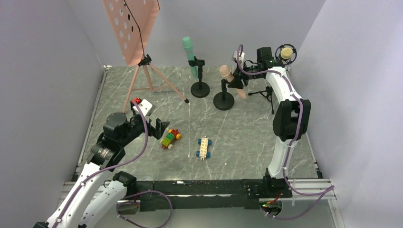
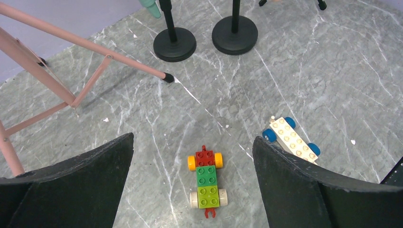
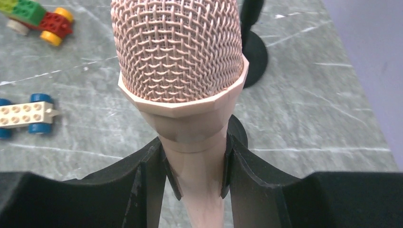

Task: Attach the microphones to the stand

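Note:
My right gripper is to push the salmon pink microphone outward and let go next, as bare tabletop by the back wall lies outward and the microphone's stand is nearer than the other stand.
The salmon pink microphone (image 1: 227, 73) is tilted over the right black round-base stand (image 1: 224, 100), head up and to the left. My right gripper (image 1: 236, 80) is shut on its body just below the mesh head (image 3: 178, 52); its fingers (image 3: 152, 166) press both sides. Whether the stand's clip holds it is hidden. The mint green microphone (image 1: 189, 53) sits upright in the clip of the left black stand (image 1: 200, 89). The pale tan-yellow microphone (image 1: 286, 52) sits in a ring mount on a small tripod (image 1: 266, 93). My left gripper (image 1: 160, 128) is open and empty above a toy-brick car (image 2: 206, 178).
A pink music stand (image 1: 130, 28) on tripod legs (image 2: 95, 47) stands at the back left. Two toy-brick cars lie mid-table: a red-green one (image 1: 170, 138) and a white one with blue wheels (image 1: 204, 147). Walls close in on three sides.

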`<state>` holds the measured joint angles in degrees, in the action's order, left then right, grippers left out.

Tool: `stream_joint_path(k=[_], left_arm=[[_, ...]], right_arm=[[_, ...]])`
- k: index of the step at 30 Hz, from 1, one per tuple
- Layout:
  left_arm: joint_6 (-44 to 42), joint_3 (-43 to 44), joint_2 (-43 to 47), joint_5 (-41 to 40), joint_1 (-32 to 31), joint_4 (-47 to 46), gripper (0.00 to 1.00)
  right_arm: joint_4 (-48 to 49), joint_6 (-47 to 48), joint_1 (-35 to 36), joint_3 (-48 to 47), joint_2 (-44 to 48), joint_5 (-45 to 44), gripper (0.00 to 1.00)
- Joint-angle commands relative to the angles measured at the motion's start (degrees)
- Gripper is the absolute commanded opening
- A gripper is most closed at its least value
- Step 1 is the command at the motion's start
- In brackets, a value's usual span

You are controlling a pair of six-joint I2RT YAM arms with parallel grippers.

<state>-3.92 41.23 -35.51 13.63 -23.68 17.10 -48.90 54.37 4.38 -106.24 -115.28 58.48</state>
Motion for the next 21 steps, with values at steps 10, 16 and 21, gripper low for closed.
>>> stream_joint_path(k=[10, 16, 21], left_arm=[[-0.91, 0.51, -0.26, -0.44, 0.39, -1.01, 0.99], [-0.91, 0.5, -0.35, -0.3, 0.48, -1.03, 0.99], [-0.91, 0.54, -0.53, -0.18, 0.48, -0.9, 0.99]], right_arm=[[20.61, -16.88, -3.21, -7.98, -4.09, -3.17, 0.32], [22.98, -19.52, -4.03, -7.52, -5.41, -2.76, 0.39], [23.79, -20.14, -4.03, -6.37, -5.12, -3.17, 0.6]])
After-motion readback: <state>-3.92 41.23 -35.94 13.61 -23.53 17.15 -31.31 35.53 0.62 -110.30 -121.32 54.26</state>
